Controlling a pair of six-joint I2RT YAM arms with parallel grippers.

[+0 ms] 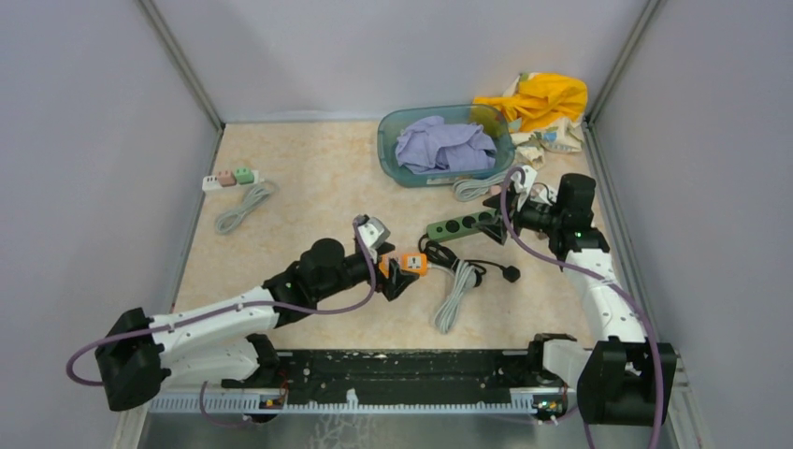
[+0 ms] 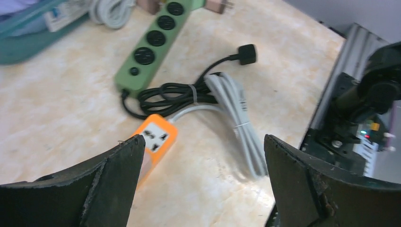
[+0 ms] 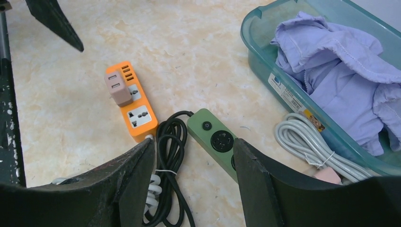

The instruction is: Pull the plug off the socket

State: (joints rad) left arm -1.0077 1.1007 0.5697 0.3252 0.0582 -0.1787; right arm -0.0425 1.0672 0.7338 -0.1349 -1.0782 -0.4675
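Observation:
My right gripper swings to the left in the top view and down over the beige-pink plug (image 3: 118, 88) next, because it still sits in the orange power strip (image 3: 135, 106).
An orange power strip (image 3: 135, 106) lies mid-table with a beige-pink plug (image 3: 118, 87) seated in one of its sockets. My left gripper (image 2: 203, 139) is open; its left finger (image 2: 113, 175) is well above the strip (image 2: 156, 137) and hides most of the plug in the left wrist view. In the top view the left gripper (image 1: 397, 271) is at the strip (image 1: 412, 264). My right gripper (image 3: 194, 144) is open and empty, hovering over the near end of a green power strip (image 3: 215, 139) and its black cord (image 3: 170, 142); in the top view it (image 1: 491, 224) is at the green strip (image 1: 460, 226).
A teal tub (image 1: 388, 150) of purple cloth stands at the back, yellow cloth (image 1: 542, 98) beyond it. A grey cord coil (image 1: 477, 187) lies by the tub, another grey bundle (image 1: 455, 295) and a black plug (image 1: 511, 272) in front. A white strip (image 1: 232, 178) lies far left.

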